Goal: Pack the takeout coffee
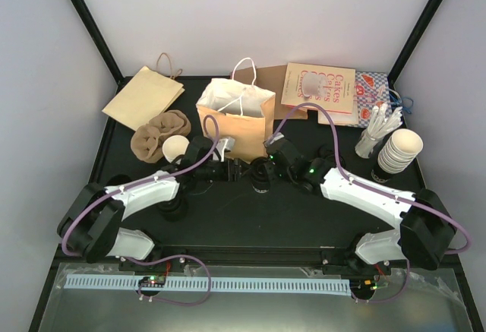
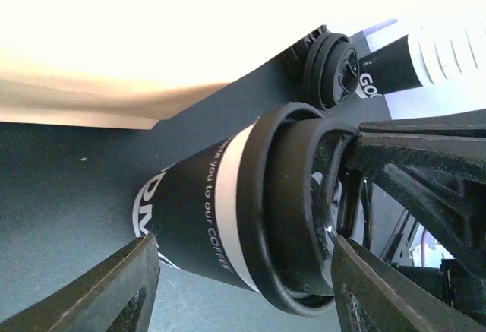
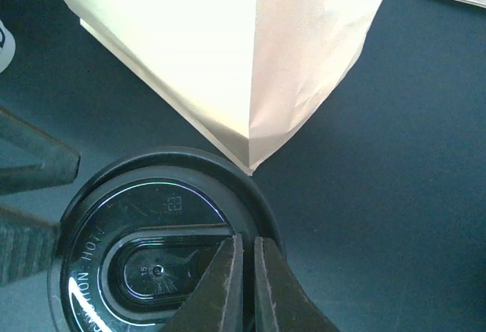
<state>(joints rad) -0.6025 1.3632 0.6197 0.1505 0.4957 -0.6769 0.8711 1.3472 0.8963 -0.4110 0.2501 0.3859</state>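
Next, the right gripper moves back and releases the takeout coffee [image 1: 262,174] on the clear tabletop, since that spot lies back of the gripper, away from the bag's corner.
The takeout coffee [image 1: 262,174] is a paper cup with a dark printed wall, a white band and a black lid. It stands just in front of the open tan paper bag [image 1: 235,123]. In the left wrist view the cup [image 2: 213,226] lies between the spread fingers of my left gripper [image 2: 243,271], with a gap showing between it and the left finger. My left gripper [image 1: 244,171] reaches it from the left. My right gripper [image 1: 272,166] comes from the right. In the right wrist view its fingers [image 3: 247,245] are pinched on the rim of the lid [image 3: 144,248], beside the bag's corner [image 3: 250,157].
A flat paper bag [image 1: 144,96], a brown pulp tray [image 1: 159,134] and a lidless white cup [image 1: 176,147] lie at the back left. Booklets [image 1: 319,89], white cutlery [image 1: 376,131] and a stack of white cups [image 1: 399,150] sit at the back right. Spare black lids [image 2: 330,70] lie beyond the cup.
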